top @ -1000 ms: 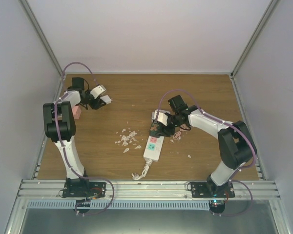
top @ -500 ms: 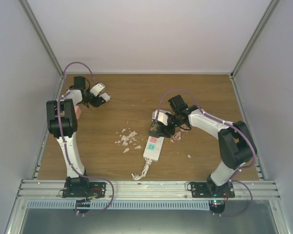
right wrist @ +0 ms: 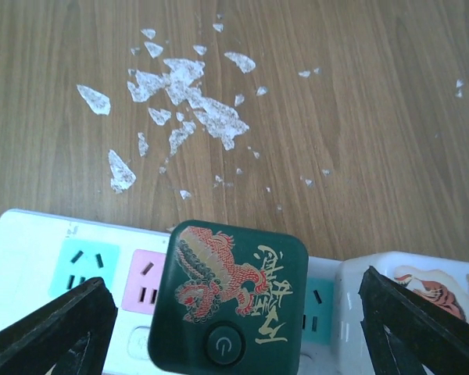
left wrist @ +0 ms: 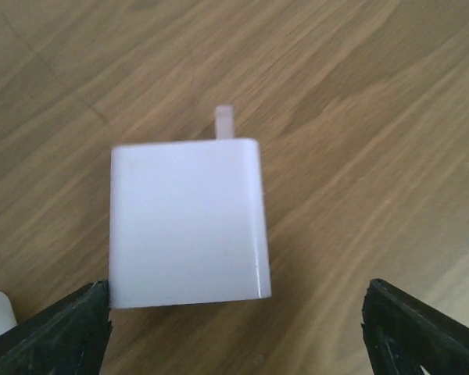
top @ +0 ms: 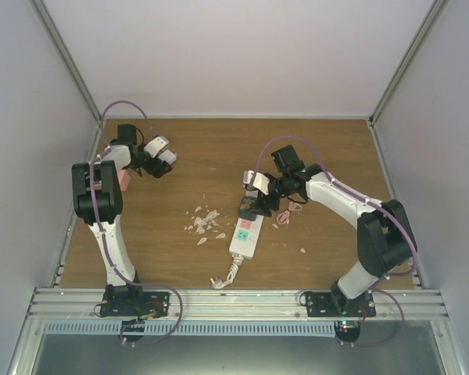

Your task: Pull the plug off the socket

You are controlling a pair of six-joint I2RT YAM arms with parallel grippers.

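Next, my right gripper moves outward and down beside the tiger plug (top: 250,180) (right wrist: 442,285), which sits outward and below, to close at its side away from the shards.
The socket (top: 245,237), a white power strip with pink, green and blue outlet faces, lies at the table's middle. In the right wrist view (right wrist: 31,266) a dark green plug (right wrist: 234,289) with a red dragon and a power button sits in it. The plug also shows in the top view (top: 250,208). My right gripper (top: 255,197) hangs over the plug, and its open fingers (right wrist: 55,328) stand either side without touching. My left gripper (top: 164,151) is open at the far left, over a white charger block (left wrist: 184,223) lying on the wood.
A second white plug (right wrist: 410,301) with a tiger picture sits in the strip beside the green one. White shards (top: 203,221) lie left of the strip. The strip's coiled cord (top: 227,273) points to the near edge. A pink object (top: 123,180) sits by the left arm.
My right arm has shifted slightly back and up over the plug. My left gripper has drifted a little toward the back left. The plug and strip have not moved.
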